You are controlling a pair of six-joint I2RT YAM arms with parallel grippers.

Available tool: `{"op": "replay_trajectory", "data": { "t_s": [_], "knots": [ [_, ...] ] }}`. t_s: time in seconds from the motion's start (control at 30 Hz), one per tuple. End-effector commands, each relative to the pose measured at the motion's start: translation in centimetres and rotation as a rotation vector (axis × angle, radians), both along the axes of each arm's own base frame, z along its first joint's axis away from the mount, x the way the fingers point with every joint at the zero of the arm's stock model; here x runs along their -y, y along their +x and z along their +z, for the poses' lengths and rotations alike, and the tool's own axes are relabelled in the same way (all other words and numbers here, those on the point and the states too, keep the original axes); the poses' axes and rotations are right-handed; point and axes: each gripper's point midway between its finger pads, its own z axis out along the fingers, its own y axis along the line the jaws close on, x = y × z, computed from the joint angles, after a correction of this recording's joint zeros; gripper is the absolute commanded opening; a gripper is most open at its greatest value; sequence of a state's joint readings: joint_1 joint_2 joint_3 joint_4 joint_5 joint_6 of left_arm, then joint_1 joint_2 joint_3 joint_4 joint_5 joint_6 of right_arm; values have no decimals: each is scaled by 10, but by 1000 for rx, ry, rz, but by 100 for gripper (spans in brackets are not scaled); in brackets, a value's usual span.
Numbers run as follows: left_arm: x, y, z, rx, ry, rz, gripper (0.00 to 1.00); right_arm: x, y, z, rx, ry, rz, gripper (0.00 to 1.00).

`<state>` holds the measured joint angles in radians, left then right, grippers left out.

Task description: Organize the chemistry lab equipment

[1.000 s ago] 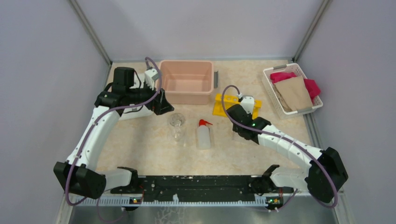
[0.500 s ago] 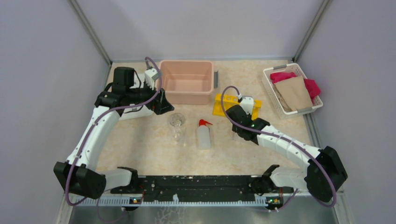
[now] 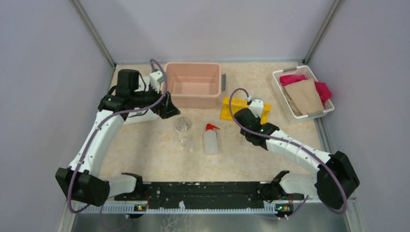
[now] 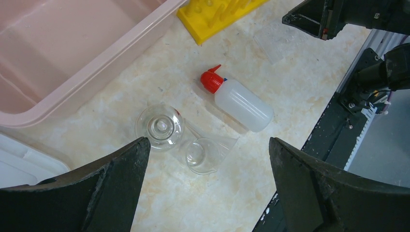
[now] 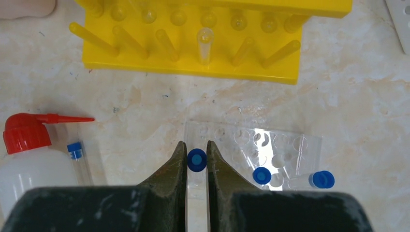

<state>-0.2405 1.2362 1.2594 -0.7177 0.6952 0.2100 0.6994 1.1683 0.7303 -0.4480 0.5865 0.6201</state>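
My right gripper lowers onto the clear rack's end nearest the squeeze bottle next and releases the tube, because the tube hangs upright over the holes there.
My right gripper (image 5: 196, 145) is shut on a small blue-capped tube (image 5: 197, 159), held upright over the left end of a clear holed rack (image 5: 285, 142). A second capped tube (image 5: 261, 175) stands in that rack, and a third (image 5: 321, 179) lies at its right end. Another tube (image 5: 77, 159) lies beside the white squeeze bottle (image 5: 29, 164). The yellow tube rack (image 5: 212, 43) stands just beyond. My left gripper (image 4: 208, 141) hangs open above a clear glass flask (image 4: 159, 126) and a second clear glass vessel (image 4: 205, 152), touching neither. The squeeze bottle (image 4: 239, 102) lies right of them.
A pink bin (image 3: 193, 84) stands at the back, next to my left gripper (image 3: 169, 107). A white basket of pink and tan cloths (image 3: 302, 94) sits at the back right. My right gripper (image 3: 249, 130) is in front of the yellow rack (image 3: 237, 107). Grey walls close in both sides.
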Motion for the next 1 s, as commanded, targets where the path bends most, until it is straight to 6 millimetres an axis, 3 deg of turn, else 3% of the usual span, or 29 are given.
{"op": "replay_trajectory", "data": {
  "t_s": [0.0,0.63,0.73,0.97],
  "knots": [
    [0,0,7,40,-2,-5,99,5,8,-6,16,-17,-29,0],
    [0,3,11,57,-2,-2,99,8,-1,-22,-12,-5,-32,0],
    [-1,4,10,61,4,3,99,3,-1,-18,-7,17,-16,19],
    [-1,6,10,61,7,4,99,-8,3,15,40,90,21,32]
  ]
}}
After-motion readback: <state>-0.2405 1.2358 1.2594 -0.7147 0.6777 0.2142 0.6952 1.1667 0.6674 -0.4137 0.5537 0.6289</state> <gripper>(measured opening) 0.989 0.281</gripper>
